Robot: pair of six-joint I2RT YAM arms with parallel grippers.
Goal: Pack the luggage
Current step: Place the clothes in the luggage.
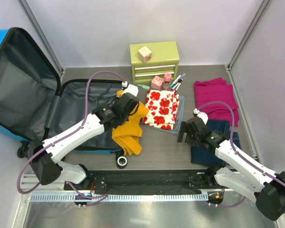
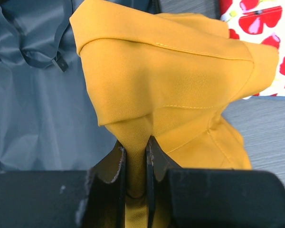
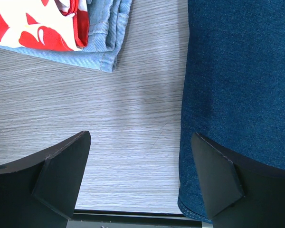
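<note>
I need to carry the garment with my left gripper to the left in the top view, over the luggage's bare dark grey lining (image 1: 79, 102) (image 2: 26, 111) below, then lower it and let it go.
The luggage (image 1: 19, 80) lies open at the left, its blue lid propped up and its dark grey lining (image 2: 33, 109) exposed. My left gripper (image 1: 133, 110) hangs at the luggage's right edge, shut on a mustard-yellow garment (image 1: 128, 133). In the left wrist view a fold of that garment (image 2: 171, 80) is pinched between the fingers of the left gripper (image 2: 135, 145), and the rest bunches beyond them. My right gripper (image 1: 184, 134) is open low over the table. In its wrist view the right gripper (image 3: 140, 161) holds nothing, and its right finger overlaps folded dark blue jeans (image 3: 242, 80).
A red-flowered cloth (image 1: 161, 108) lies on light denim (image 3: 104, 42) mid-table. A magenta cloth (image 1: 216, 97) is at the right. A green drawer chest (image 1: 154, 61) stands at the back with toiletries (image 1: 166, 81) in front. A luggage wheel (image 1: 122, 161) sits near the front edge.
</note>
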